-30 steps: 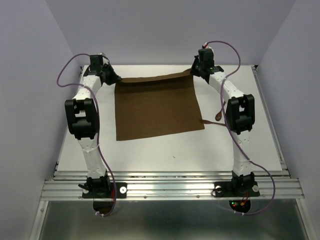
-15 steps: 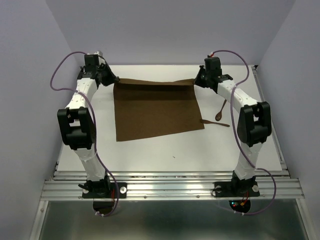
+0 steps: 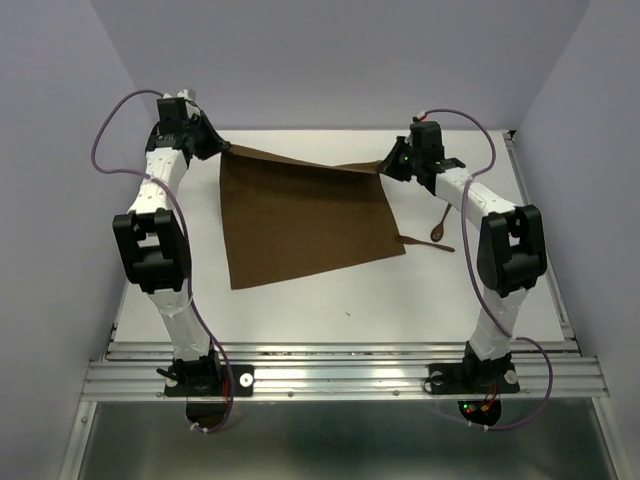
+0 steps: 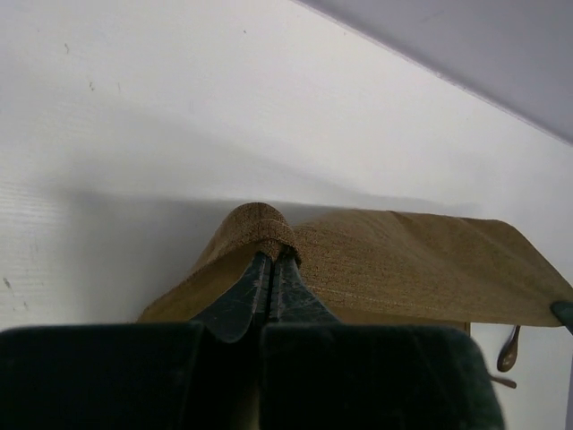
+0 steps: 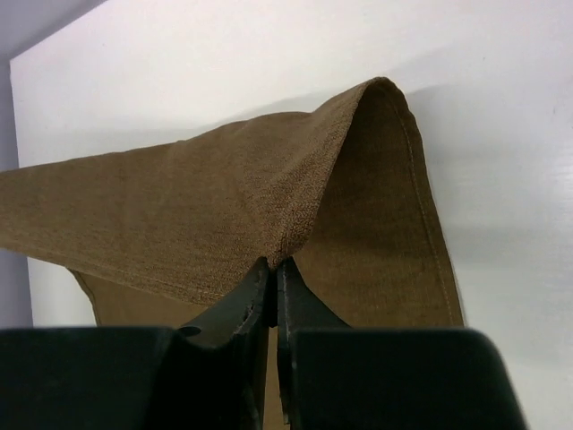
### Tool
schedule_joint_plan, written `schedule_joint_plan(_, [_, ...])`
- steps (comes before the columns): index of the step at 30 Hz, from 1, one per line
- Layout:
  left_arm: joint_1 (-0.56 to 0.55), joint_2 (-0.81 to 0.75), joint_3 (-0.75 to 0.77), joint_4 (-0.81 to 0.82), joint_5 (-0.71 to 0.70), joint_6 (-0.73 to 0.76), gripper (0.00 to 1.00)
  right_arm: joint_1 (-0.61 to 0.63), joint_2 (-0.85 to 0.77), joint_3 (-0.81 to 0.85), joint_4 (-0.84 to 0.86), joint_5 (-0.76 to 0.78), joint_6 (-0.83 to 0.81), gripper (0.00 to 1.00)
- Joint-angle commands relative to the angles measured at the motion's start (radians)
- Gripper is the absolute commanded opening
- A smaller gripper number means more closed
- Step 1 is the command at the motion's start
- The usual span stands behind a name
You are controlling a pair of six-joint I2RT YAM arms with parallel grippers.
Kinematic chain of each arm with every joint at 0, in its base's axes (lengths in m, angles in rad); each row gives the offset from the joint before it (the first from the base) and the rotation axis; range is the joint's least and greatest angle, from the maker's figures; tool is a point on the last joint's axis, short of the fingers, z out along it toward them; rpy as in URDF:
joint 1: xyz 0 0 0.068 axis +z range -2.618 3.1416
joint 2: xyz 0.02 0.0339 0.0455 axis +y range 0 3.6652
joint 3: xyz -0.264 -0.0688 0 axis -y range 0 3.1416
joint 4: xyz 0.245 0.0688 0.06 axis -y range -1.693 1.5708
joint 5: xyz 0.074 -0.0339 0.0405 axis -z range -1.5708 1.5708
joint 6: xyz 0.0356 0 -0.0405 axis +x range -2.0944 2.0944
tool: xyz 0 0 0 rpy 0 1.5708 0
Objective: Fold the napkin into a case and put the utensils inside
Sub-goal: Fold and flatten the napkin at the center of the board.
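Note:
I will next pull the napkin's held corner back with my left gripper, then lower and release it on the flat napkin's near corner, since that lies behind and below the gripper.
The dark brown napkin lies spread on the white table, its far edge lifted and stretched between both arms. My left gripper is shut on the napkin's far left corner. My right gripper is shut on its far right corner, the cloth draping away from the jaws. The spoon and the fork lie on the table just right of the napkin, under the right arm. In the left wrist view the spoon shows at the lower right. No folded case is in view.
The white table ends at a metal rail along the near side, where both arm bases are bolted. Pale purple walls close in the left, back and right. Cables loop from each wrist.
Both grippers have risen with the napkin's far corners. The left one moved up and left, pulling its corner higher. The far edge now hangs taut and slanted between them.

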Motion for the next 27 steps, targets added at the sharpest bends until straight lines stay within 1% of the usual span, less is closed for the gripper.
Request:
schedule_joint_plan(1, [0.011, 0.058, 0.117, 0.013, 0.022, 0.024, 0.0, -0.003, 0.057, 0.085, 0.064, -0.029, 0.028, 0.01])
schedule_joint_plan(3, [0.011, 0.1, 0.169, -0.005, 0.013, 0.021, 0.0, -0.003, 0.077, 0.102, 0.063, -0.031, 0.034, 0.01])
schedule_joint_plan(6, [0.011, 0.121, 0.196, -0.014, -0.001, 0.015, 0.0, -0.003, 0.074, 0.112, 0.057, -0.04, 0.042, 0.01])
schedule_joint_plan(9, [0.01, 0.098, 0.177, -0.016, 0.009, 0.013, 0.0, -0.003, 0.053, 0.086, 0.045, -0.034, 0.03, 0.01])
schedule_joint_plan(11, [0.008, 0.048, 0.128, -0.014, 0.018, 0.012, 0.0, -0.003, 0.02, 0.051, 0.029, -0.032, 0.013, 0.01])
schedule_joint_plan(14, [0.004, -0.032, -0.001, 0.002, 0.019, 0.007, 0.0, -0.003, -0.036, -0.002, 0.012, -0.028, -0.007, 0.01])
schedule_joint_plan(15, [-0.001, -0.091, -0.08, 0.015, 0.019, 0.004, 0.0, -0.003, -0.052, -0.04, 0.008, -0.025, -0.011, 0.01])
schedule_joint_plan(17, [-0.004, -0.177, -0.162, 0.025, 0.024, 0.0, 0.0, -0.003, -0.093, -0.078, -0.003, -0.032, -0.019, 0.01])
schedule_joint_plan(19, [-0.009, -0.259, -0.332, 0.065, 0.048, -0.026, 0.0, -0.003, -0.131, -0.139, -0.006, -0.038, -0.021, 0.01])
schedule_joint_plan(20, [-0.009, -0.259, -0.333, 0.065, 0.062, -0.026, 0.0, -0.003, -0.132, -0.16, -0.006, -0.037, -0.021, 0.01])
schedule_joint_plan(21, [-0.009, -0.306, -0.375, 0.09, 0.074, -0.036, 0.0, -0.003, -0.142, -0.178, -0.006, -0.034, -0.021, 0.01])
schedule_joint_plan(22, [-0.013, -0.328, -0.449, 0.099, 0.087, -0.057, 0.0, -0.003, -0.167, -0.21, -0.008, -0.02, -0.021, 0.01])
schedule_joint_plan(23, [-0.015, -0.368, -0.48, 0.105, 0.102, -0.065, 0.0, -0.003, -0.178, -0.223, -0.015, -0.017, -0.022, 0.01])
schedule_joint_plan(27, [-0.033, -0.462, -0.615, 0.114, 0.092, -0.088, 0.0, -0.003, -0.236, -0.296, -0.032, -0.02, -0.022, 0.01])
